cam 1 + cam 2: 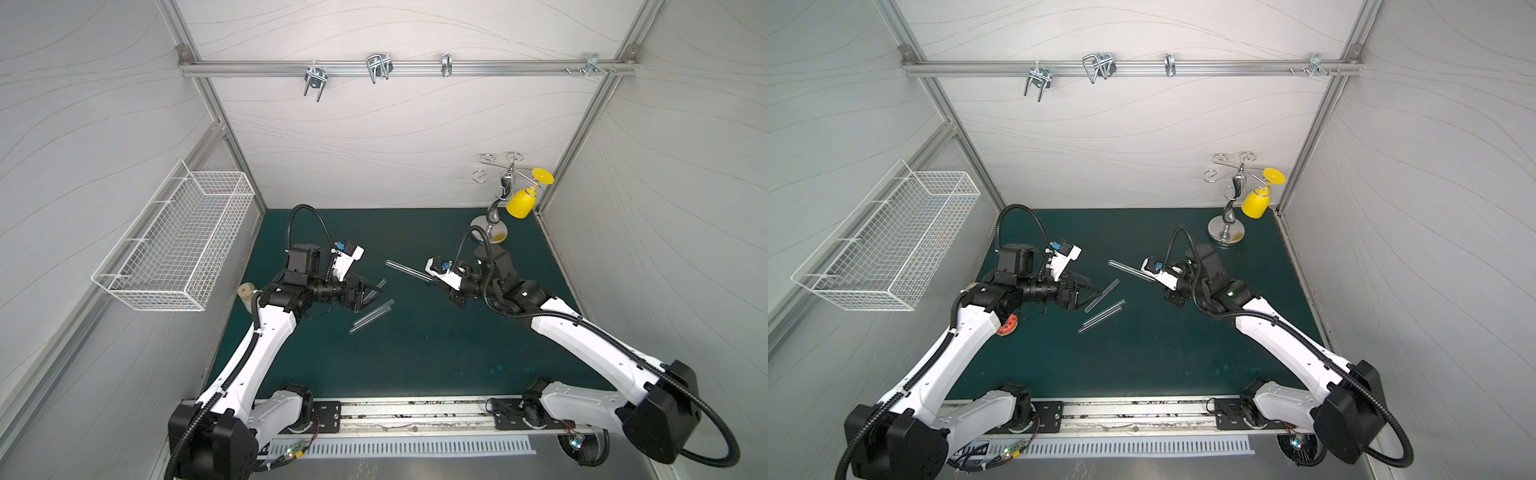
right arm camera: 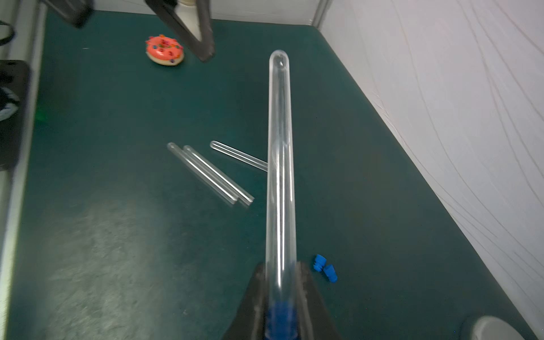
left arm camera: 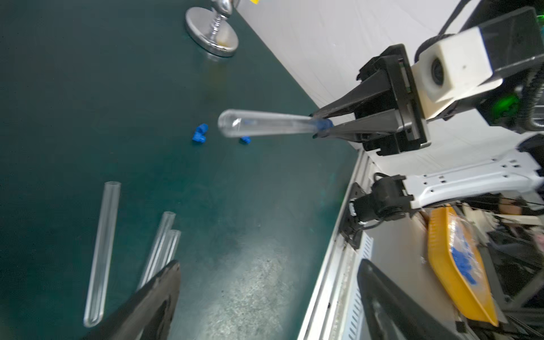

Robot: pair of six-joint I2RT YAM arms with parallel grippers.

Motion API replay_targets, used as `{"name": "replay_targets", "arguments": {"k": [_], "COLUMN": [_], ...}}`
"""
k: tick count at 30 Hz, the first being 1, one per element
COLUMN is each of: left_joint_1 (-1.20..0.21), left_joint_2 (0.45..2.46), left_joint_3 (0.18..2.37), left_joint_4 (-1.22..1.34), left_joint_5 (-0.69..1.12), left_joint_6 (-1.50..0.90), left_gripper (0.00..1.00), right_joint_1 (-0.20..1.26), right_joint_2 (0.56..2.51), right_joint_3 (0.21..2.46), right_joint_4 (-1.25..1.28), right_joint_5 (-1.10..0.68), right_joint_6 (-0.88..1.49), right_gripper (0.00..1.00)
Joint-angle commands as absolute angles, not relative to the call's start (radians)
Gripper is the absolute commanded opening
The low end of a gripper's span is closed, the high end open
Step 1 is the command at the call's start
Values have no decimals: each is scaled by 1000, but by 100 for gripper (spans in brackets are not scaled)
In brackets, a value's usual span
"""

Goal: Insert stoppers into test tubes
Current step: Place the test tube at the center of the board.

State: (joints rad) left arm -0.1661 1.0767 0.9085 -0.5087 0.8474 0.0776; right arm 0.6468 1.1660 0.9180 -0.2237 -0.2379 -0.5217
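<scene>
I need to turn my right gripper outward and lower the tube next, to release it onto the bare mat below, near the chrome stand, because the tube's stopper is already in.
My right gripper (image 2: 279, 266) is shut on the open end of a clear test tube (image 2: 279, 176), which sticks out level above the green mat. A blue stopper (image 2: 279, 321) sits in that end between the fingers. The left wrist view shows the same tube (image 3: 265, 126) and right gripper (image 3: 316, 125). Three more test tubes (image 3: 101, 253) (image 3: 157, 247) (image 3: 173, 244) lie on the mat by my left gripper (image 3: 269, 265), which stands open with nothing in it. Loose blue stoppers (image 3: 200, 134) (image 3: 245, 140) lie under the held tube. In both top views the held tube (image 1: 405, 269) (image 1: 1129, 270) points toward the left gripper (image 1: 376, 295).
A pink doughnut (image 2: 164, 50) lies on the mat near the left arm. A cream-capped bottle (image 1: 246, 293) stands at the left edge. A chrome stand (image 1: 492, 224) with a yellow cup (image 1: 520, 203) fills the back right corner. A wire basket (image 1: 174, 241) hangs on the left wall.
</scene>
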Motion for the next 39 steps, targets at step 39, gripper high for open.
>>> {"name": "replay_targets", "arguments": {"k": [39], "left_joint_1": [-155], "left_joint_2": [1054], "left_joint_3": [907], "left_joint_4": [-505], "left_joint_5": [393], "left_joint_6": [253], "left_gripper": [98], "right_joint_1": [307], "right_joint_2": [1912], "right_joint_3": [1152], "right_joint_4": [-203], "right_joint_5": [54], "right_joint_6": [-182], "right_gripper": [15]}}
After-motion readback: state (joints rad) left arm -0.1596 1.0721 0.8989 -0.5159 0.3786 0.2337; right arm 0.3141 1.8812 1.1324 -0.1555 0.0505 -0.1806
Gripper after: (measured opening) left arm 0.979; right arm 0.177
